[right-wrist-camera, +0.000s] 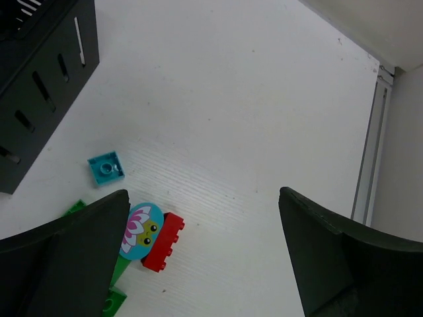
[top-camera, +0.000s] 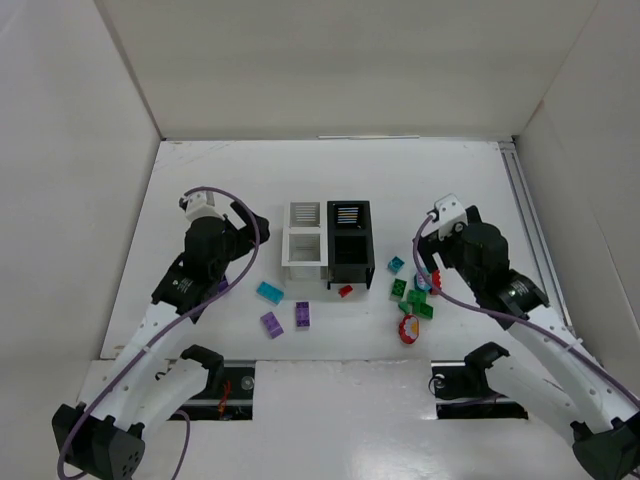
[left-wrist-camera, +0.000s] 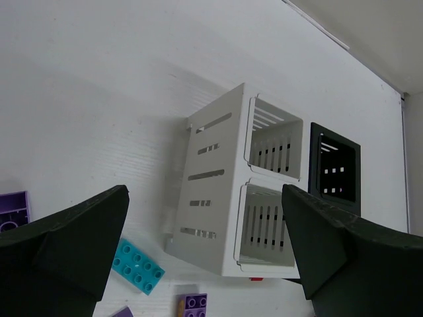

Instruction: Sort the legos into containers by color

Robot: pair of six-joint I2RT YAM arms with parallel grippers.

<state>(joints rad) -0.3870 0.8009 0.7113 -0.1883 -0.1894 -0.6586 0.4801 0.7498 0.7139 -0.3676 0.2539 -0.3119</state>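
The right gripper moves toward the black bins and down around the small teal brick next, as that lies below it and to its left in the top view.
The containers are a 2x2 cluster: two white bins on the left and two black bins on the right. A teal brick, two purple bricks and a small red brick lie in front of the cluster. To its right lie a small teal brick, green bricks and a red-yellow round piece. My left gripper is open and empty, left of the white bins. My right gripper is open and empty above the right-hand pile, near a red brick.
White walls close in the table on the left, back and right. A metal rail runs along the right edge. In the left wrist view the teal brick lies near the left finger. In the right wrist view a black bin stands at upper left.
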